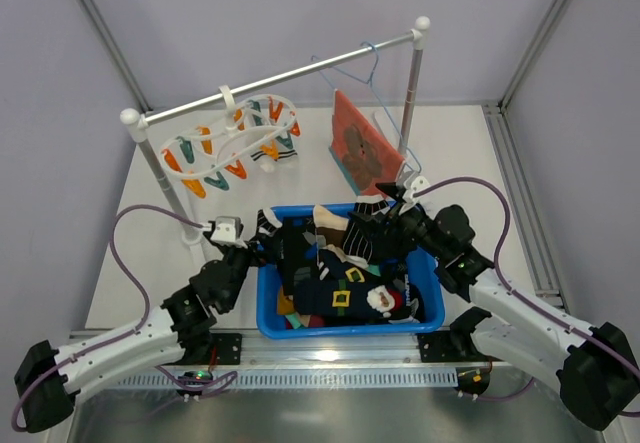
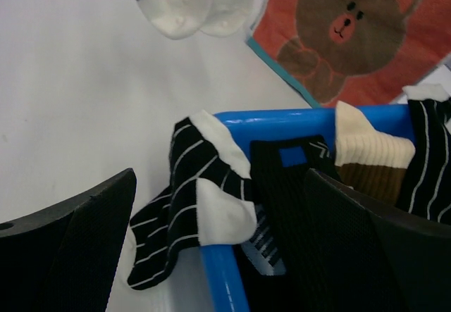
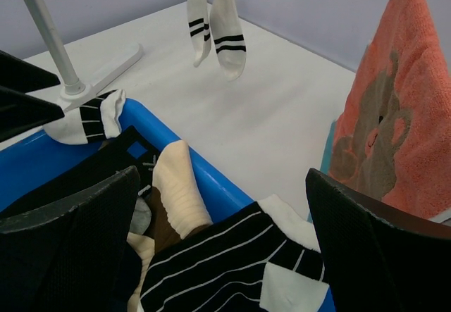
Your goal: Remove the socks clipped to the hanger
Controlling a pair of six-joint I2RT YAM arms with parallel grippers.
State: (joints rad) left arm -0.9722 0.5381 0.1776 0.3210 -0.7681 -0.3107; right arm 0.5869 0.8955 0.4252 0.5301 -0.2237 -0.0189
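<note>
The near flap of the sock's white cuff is below my left gripper, between the gripper's fingers, and the sock hangs partly outside the bin. I should bring my left gripper down onto the flap next.
The white oval-ring hanger with orange and teal pegs hangs from the rack rod at the back left. A pair of white socks with black stripes is still clipped under it; the pair also shows in the left wrist view and the right wrist view. My left gripper is open and empty at the blue bin's left rear corner, around a black-and-white striped sock draped over the rim. My right gripper is open and empty over the bin's right rear rim, above another striped sock.
The blue bin in front holds several socks. The rack's rod spans two posts, the left post standing near my left arm. An orange bear cloth hangs from a pale-blue wire hanger on the right.
</note>
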